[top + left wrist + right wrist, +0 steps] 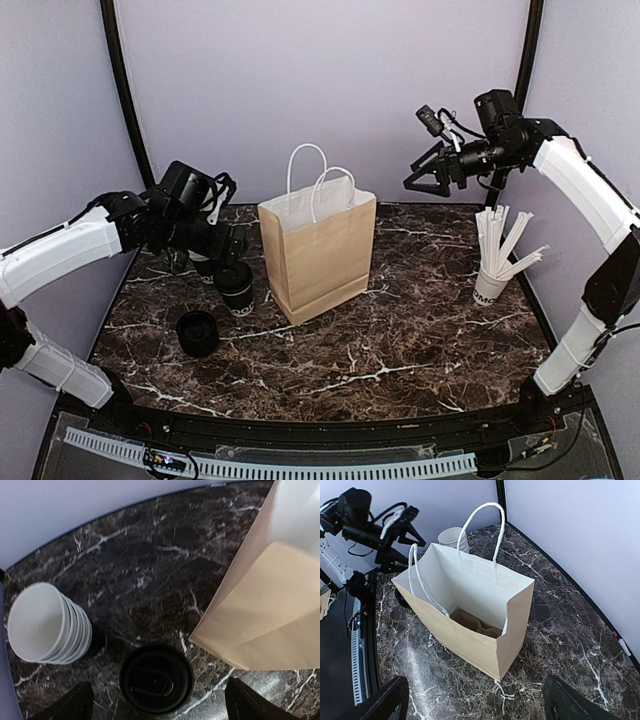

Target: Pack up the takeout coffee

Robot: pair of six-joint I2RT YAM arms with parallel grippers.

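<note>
The takeout coffee is below, and its black lid (234, 275) (156, 680) is lined up between the open fingers. My left gripper should next lower them around that lid and close.
The takeout coffee (236, 288), a small black cup with a black lid, stands on the marble table just left of the brown paper bag (316, 257). In the left wrist view the lid (156, 679) is seen from above, between my fingers (75, 705). My left gripper (220, 262) is open, just above and behind the cup, holding nothing. My right gripper (425, 180) is open and empty, high above the table to the right of the bag. In the right wrist view the bag (470, 615) stands open with white handles up and a brown cardboard carrier (472, 622) at its bottom.
A stack of lidless cups (47, 622) stands left of the coffee, close to it. A low black round stack (197, 333) sits nearer the front left. A white cup of stirrers (492, 280) stands at the right. The table's raised rim (330, 428) runs along the front.
</note>
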